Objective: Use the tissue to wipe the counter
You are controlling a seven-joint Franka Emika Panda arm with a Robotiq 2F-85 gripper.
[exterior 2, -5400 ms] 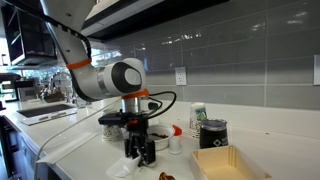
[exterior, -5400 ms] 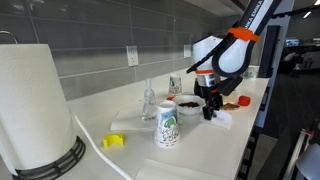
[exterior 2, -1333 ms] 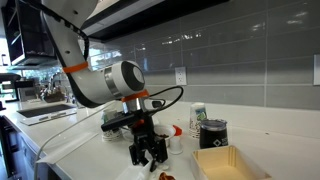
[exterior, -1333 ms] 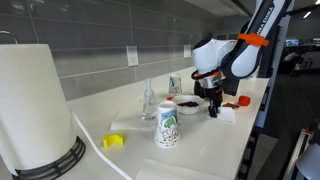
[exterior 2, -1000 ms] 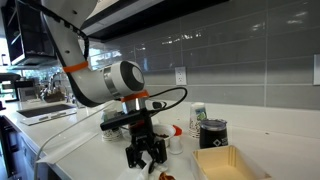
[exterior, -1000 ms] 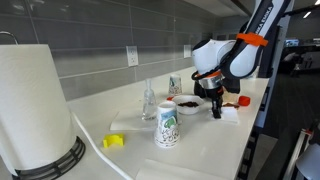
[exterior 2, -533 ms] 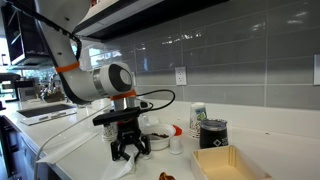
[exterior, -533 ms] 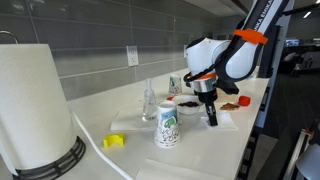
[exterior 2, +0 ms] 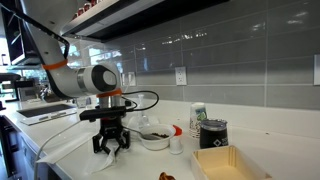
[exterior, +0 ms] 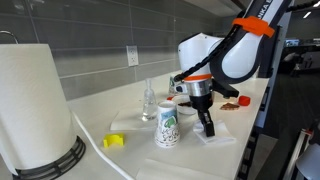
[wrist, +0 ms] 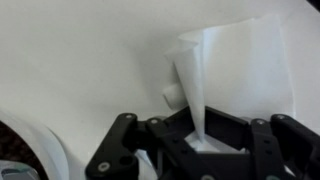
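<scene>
The gripper slides away from the bowl next, over the counter beside the printed cup, and releases the tissue's fold, as the tissue (exterior: 218, 135) lies spread against the counter.
A white tissue (wrist: 235, 70) lies on the white counter (wrist: 80, 60), one fold rising into my gripper (wrist: 205, 140). The jaws are shut on that fold. In an exterior view my gripper (exterior: 207, 125) presses the tissue (exterior: 218, 135) onto the counter near its front edge, next to the printed cup (exterior: 167, 125). In an exterior view my gripper (exterior 2: 110, 143) stands over the tissue (exterior 2: 103, 161) left of the bowl (exterior 2: 153, 137).
A large paper towel roll (exterior: 35, 105), a yellow object (exterior: 114, 141), a glass bottle (exterior: 148, 100) and a bowl are on the counter. A tan box (exterior 2: 231, 163), a dark can (exterior 2: 211, 134) and a small white cup (exterior 2: 175, 140) stand beside the bowl.
My gripper has dragged the tissue along the counter, away from the bowl and small red item towards the printed cup. It stays shut on the tissue.
</scene>
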